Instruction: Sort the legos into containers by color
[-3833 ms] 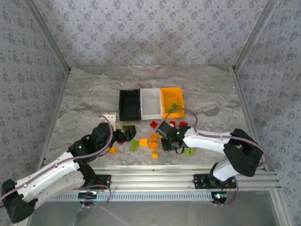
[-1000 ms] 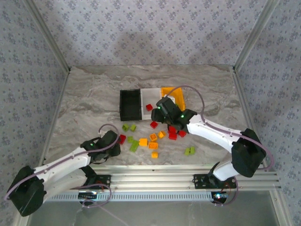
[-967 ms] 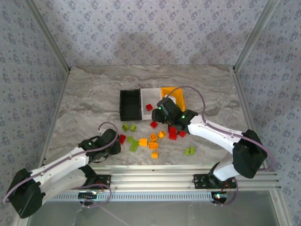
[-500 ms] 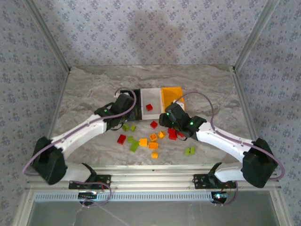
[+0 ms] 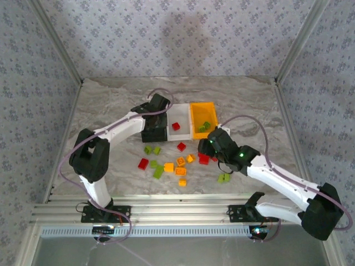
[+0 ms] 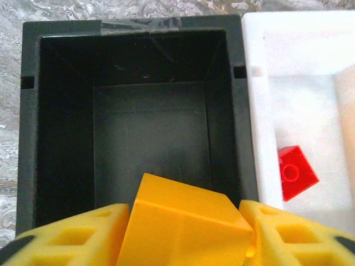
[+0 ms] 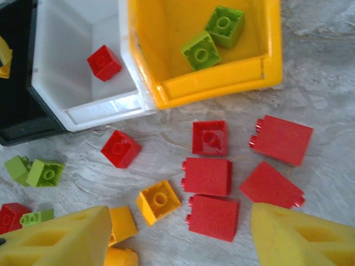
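My right gripper lowers its open fingers next around the free studded and plain ends of the row's nearest red lego (image 5: 203, 159) below it.
My left gripper (image 5: 157, 105) hangs over the black container (image 6: 150, 111), shut on a yellow-orange lego (image 6: 183, 227) held between its two fingers. The white container (image 6: 252, 111) beside it holds one red lego (image 6: 297, 173). The orange-yellow container (image 7: 216, 83) holds two lime green legos (image 7: 201, 50). My right gripper (image 7: 180, 213) is open above several red legos (image 7: 213, 217) lying on the table, with a yellow-orange lego (image 7: 159, 201) just to their left. Nothing is between its fingers (image 7: 61, 238).
More loose legos lie on the marble table in front of the containers: green ones (image 5: 151, 149), red ones, orange ones (image 5: 181, 162) and a green pair (image 5: 224, 178) near the front right. Metal frame rails edge the table.
My left arm has swung from the table's front left up to the black container with the yellow-orange lego. My right gripper has drawn back from the white container to over the red legos.
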Robot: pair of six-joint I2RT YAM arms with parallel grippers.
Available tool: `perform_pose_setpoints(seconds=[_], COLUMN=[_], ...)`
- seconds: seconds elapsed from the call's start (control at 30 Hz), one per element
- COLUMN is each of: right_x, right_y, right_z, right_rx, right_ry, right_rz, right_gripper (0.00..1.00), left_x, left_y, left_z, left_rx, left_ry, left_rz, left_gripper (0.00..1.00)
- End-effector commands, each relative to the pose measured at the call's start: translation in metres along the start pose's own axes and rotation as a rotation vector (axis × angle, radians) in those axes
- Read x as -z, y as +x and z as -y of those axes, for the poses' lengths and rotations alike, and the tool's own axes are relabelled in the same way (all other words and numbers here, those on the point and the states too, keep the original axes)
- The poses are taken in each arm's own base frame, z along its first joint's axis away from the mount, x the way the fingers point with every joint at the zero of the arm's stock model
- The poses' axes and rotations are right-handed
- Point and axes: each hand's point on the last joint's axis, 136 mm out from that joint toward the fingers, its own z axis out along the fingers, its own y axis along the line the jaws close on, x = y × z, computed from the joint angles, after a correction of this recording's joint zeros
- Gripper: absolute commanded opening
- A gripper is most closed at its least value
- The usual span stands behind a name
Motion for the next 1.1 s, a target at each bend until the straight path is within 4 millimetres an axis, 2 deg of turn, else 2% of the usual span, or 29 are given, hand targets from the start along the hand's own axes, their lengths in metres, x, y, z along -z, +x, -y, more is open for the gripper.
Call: perform_pose_setpoints(seconds=[0.0, 0.13, 0.3, 0.37, 0.43, 0.5, 0.63, 0.77, 0.9, 1.07], right_x=[0.004, 0.001, -0.011, -0.018, -0.026, -0.033, -0.046, -0.055, -0.063, -0.071], right_y=[0.008, 0.014, 0.025, 0.032, 0.039, 0.043, 0.051, 0.055, 0.059, 0.063], right_z=[0.019, 0.028, 0.040, 0.042, 0.042, 0.042, 0.036, 0.026, 0.022, 0.022], right_rx=[-0.031, -0.053, -0.081, -0.084, -0.086, -0.087, -0.084, -0.045, -0.039, -0.027], right_ry=[0.052, 0.071, 0.108, 0.121, 0.127, 0.139, 0.147, 0.158, 0.173, 0.197], right_rz=[-0.020, -0.042, -0.070, -0.094, -0.119, -0.140, -0.172, -0.173, -0.189, -0.207], right_gripper=[0.70, 0.71, 0.72, 0.72, 0.72, 0.72, 0.72, 0.72, 0.70, 0.68], left_x=[0.012, 0.038, 0.089, 0.110, 0.129, 0.141, 0.139, 0.133, 0.131, 0.134], left_y=[-0.019, -0.033, -0.039, -0.032, -0.018, 0.000, 0.048, 0.080, 0.098, 0.106], left_z=[0.003, 0.012, 0.024, 0.029, 0.032, 0.034, 0.028, 0.014, -0.002, -0.017], left_rx=[0.013, 0.033, 0.066, 0.076, 0.074, 0.069, 0.082, 0.116, 0.145, 0.166], left_ry=[0.019, 0.095, 0.253, 0.324, 0.375, 0.409, 0.434, 0.443, 0.437, 0.412], left_rz=[0.030, 0.073, 0.135, 0.156, 0.180, 0.193, 0.139, 0.109, 0.107, 0.126], left_gripper=[0.62, 0.80, 0.89, 0.92, 0.99, 0.99, 1.00, 1.00, 1.00, 1.00])
